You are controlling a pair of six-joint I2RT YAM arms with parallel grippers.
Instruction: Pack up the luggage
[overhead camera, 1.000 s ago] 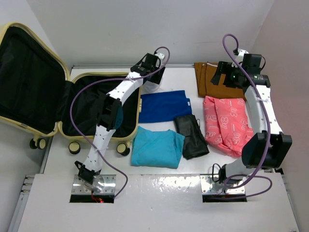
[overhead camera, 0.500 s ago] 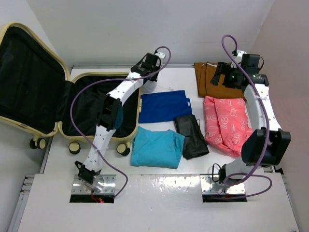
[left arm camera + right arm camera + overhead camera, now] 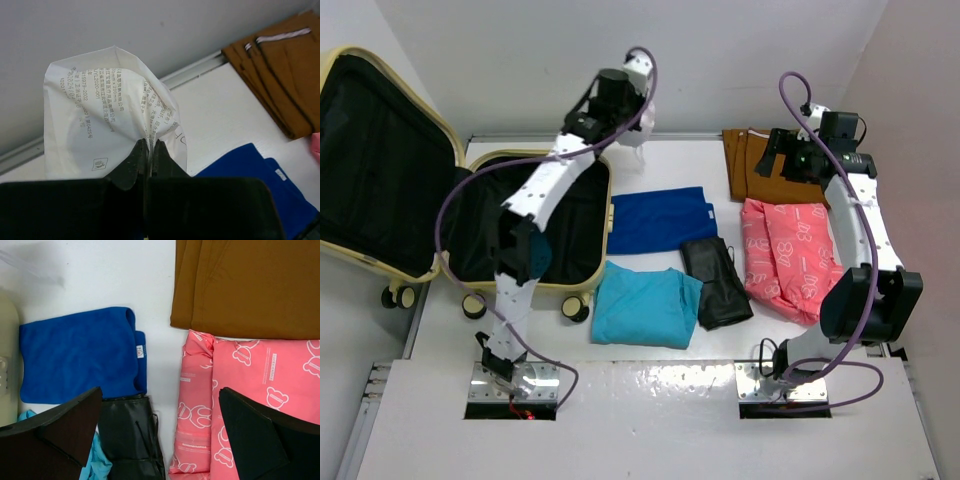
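My left gripper swings left in the top view and down to the luggage's empty far lid-side corner (image 3: 498, 187) next, lowering the bag (image 3: 632, 133), then releases it.
The luggage (image 3: 470, 275), a pale yellow suitcase with black lining, lies open at the left with its lid (image 3: 380, 160) leaning back. My left gripper (image 3: 617, 95) (image 3: 149, 145) is raised above the table's back edge, shut on a crumpled white printed bag (image 3: 95, 115) (image 3: 632, 133) that hangs from the jaws. My right gripper (image 3: 790, 155) (image 3: 160, 430) stands wide open over the clothes at the right, with nothing between its fingers (image 3: 55, 435).
On the table lie a folded dark blue cloth (image 3: 660, 218) (image 3: 80, 355), a teal cloth (image 3: 642, 305), a black pouch (image 3: 715, 282) (image 3: 130, 435), a pink bear-print pack (image 3: 788, 255) (image 3: 250, 385) and brown trousers (image 3: 755, 170) (image 3: 250, 285). A wall runs behind.
My left gripper closed on the white bag beside the suitcase and lifted it up toward the back wall. The right arm shifted slightly and stays open.
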